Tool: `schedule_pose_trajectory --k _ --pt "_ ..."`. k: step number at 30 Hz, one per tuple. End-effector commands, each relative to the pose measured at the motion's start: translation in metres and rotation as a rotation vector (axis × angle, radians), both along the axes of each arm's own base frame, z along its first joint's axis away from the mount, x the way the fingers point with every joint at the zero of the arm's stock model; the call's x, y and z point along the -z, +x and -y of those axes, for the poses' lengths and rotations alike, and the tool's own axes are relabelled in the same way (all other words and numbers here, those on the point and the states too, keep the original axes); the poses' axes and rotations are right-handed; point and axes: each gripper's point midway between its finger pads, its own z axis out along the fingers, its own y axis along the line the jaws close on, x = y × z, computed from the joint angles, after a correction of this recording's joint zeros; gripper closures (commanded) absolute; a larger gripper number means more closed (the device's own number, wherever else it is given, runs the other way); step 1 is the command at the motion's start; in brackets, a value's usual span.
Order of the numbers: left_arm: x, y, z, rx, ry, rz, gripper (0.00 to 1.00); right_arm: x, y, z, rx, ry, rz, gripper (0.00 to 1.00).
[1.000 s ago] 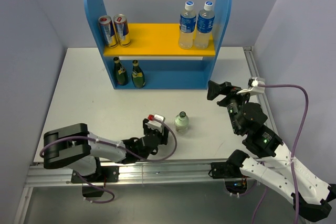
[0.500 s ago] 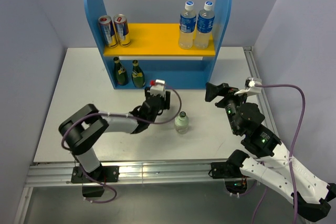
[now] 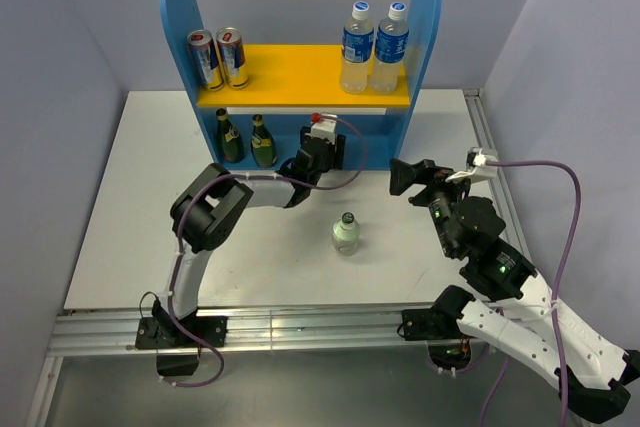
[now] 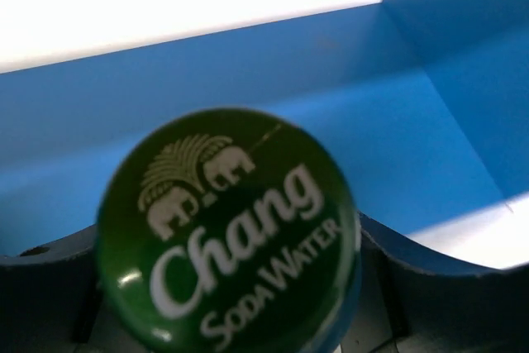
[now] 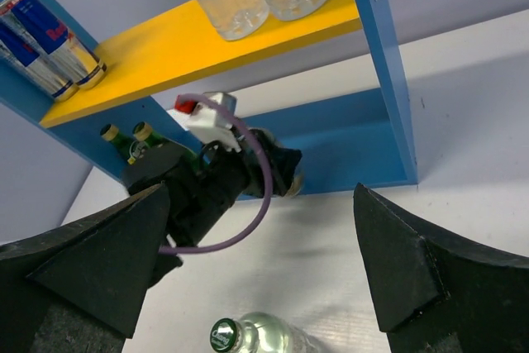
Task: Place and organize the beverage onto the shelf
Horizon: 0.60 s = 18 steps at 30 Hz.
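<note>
The left gripper should next move outward under the yellow board, deeper into the lower level, because the blue space beyond the short clear bottle (image 4: 263,98) is empty.
My left gripper (image 3: 326,155) is shut on a short clear bottle whose green cap (image 4: 227,233) fills the left wrist view; it is at the middle of the shelf's (image 3: 300,75) lower level, before the blue back (image 4: 248,64). A second short clear bottle (image 3: 345,234) stands upright on the table and also shows in the right wrist view (image 5: 248,338). Two dark green bottles (image 3: 246,139) stand at the lower left. Two clear blue-label bottles (image 3: 374,45) stand on the yellow board's right end. My right gripper (image 3: 404,176) is open and empty, right of the shelf's front.
Two silver and blue cans (image 3: 218,57) stand on the left end of the yellow board. The left arm's purple cable (image 5: 252,204) loops in front of the lower level. Grey walls close in the table (image 3: 150,197) on both sides.
My left arm has swung from the table's near edge away to the shelf's lower level. The right gripper has barely moved. The bottle on the table has not moved.
</note>
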Motion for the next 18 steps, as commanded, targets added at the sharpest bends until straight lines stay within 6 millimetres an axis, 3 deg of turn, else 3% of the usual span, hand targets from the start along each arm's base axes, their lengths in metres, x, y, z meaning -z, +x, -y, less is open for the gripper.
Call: schedule_pose_trajectory --k 1,2,3,7,10,11,13,14,17,18 --pt "-0.070 0.037 0.013 0.009 -0.155 0.155 1.00 -0.003 0.000 -0.007 -0.026 0.026 0.014 0.01" --pt "-0.076 0.044 0.015 0.007 -0.171 0.164 1.00 -0.003 0.001 -0.008 -0.029 0.026 0.012 0.01" --pt "-0.063 0.050 0.014 0.004 -0.156 0.144 1.00 -0.001 0.001 -0.008 -0.032 0.026 0.010 0.01" --pt "-0.061 0.067 0.017 -0.004 -0.155 0.143 0.99 -0.001 0.002 -0.011 -0.037 0.027 0.010 0.01" --pt "-0.056 0.067 0.016 0.000 -0.141 0.137 0.63 0.000 0.003 -0.011 -0.035 0.025 0.007 0.01" --pt "-0.054 0.066 0.015 0.001 -0.135 0.135 0.39 0.000 0.002 -0.011 -0.035 0.026 0.008 0.01" --pt "-0.051 0.062 0.011 -0.001 -0.126 0.128 0.19 0.001 0.003 -0.012 -0.040 0.023 0.005 0.01" --pt "-0.051 0.060 0.010 0.001 -0.121 0.126 0.01 0.001 0.003 -0.012 -0.038 0.023 0.005 0.01" --pt "-0.050 0.053 0.003 -0.008 -0.110 0.122 0.01 0.003 0.004 -0.015 -0.044 0.021 0.000 0.01" --pt "-0.057 0.049 0.002 -0.005 -0.116 0.132 0.01 0.003 0.004 -0.015 -0.044 0.021 0.000 0.01"
